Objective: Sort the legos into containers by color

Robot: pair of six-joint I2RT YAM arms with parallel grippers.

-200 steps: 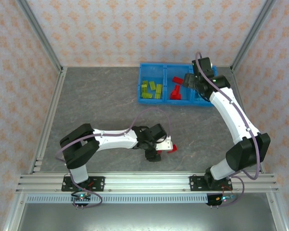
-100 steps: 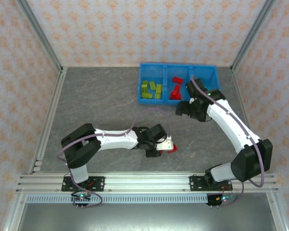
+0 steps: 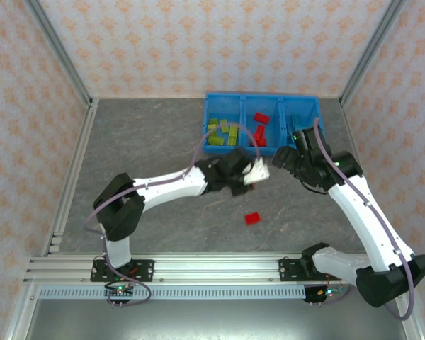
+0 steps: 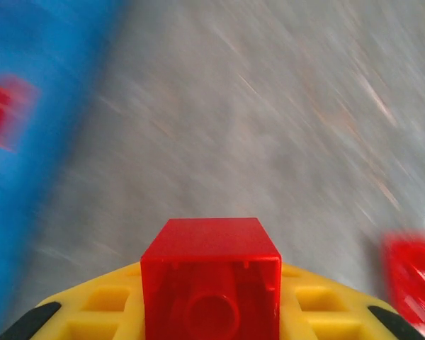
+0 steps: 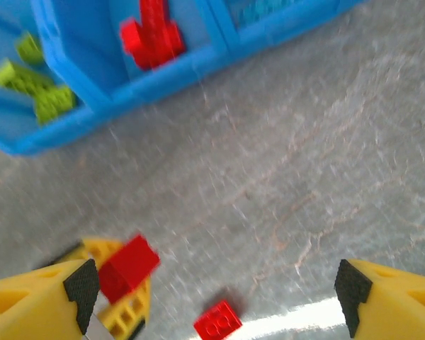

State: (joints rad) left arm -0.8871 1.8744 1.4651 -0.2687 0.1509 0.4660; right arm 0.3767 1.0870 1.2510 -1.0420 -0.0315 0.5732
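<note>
My left gripper is holding the red lego and should carry it outward over the bin's front side to the bin's middle section [image 3: 261, 129], then release it, since red legos fill that section.
My left gripper [image 4: 210, 315] is shut on a red lego [image 4: 210, 273], held above the table just in front of the blue containers [image 4: 28, 106]. From above, the left gripper [image 3: 256, 172] hangs near the bin's front wall [image 3: 234, 149]. A second red lego [image 3: 253, 218] lies on the table, also seen from the right wrist [image 5: 217, 324]. My right gripper [image 5: 217, 290] stands open and empty over the table, right of the left gripper [image 5: 120, 304]. Yellow-green legos [image 3: 222, 132] fill the left compartment, red ones [image 3: 261, 126] the middle one.
The grey table [image 3: 149, 149] has a wide bare stretch left of the bin. Aluminium frame posts [image 3: 71, 85] and patterned walls close the sides and back. The right arm [image 3: 361, 205] crosses the table's right side and covers part of the right compartment.
My left gripper shut on a red lego near the front and carried it up and back toward the bin, leaving one red lego behind. The right gripper drew back from over the bin.
</note>
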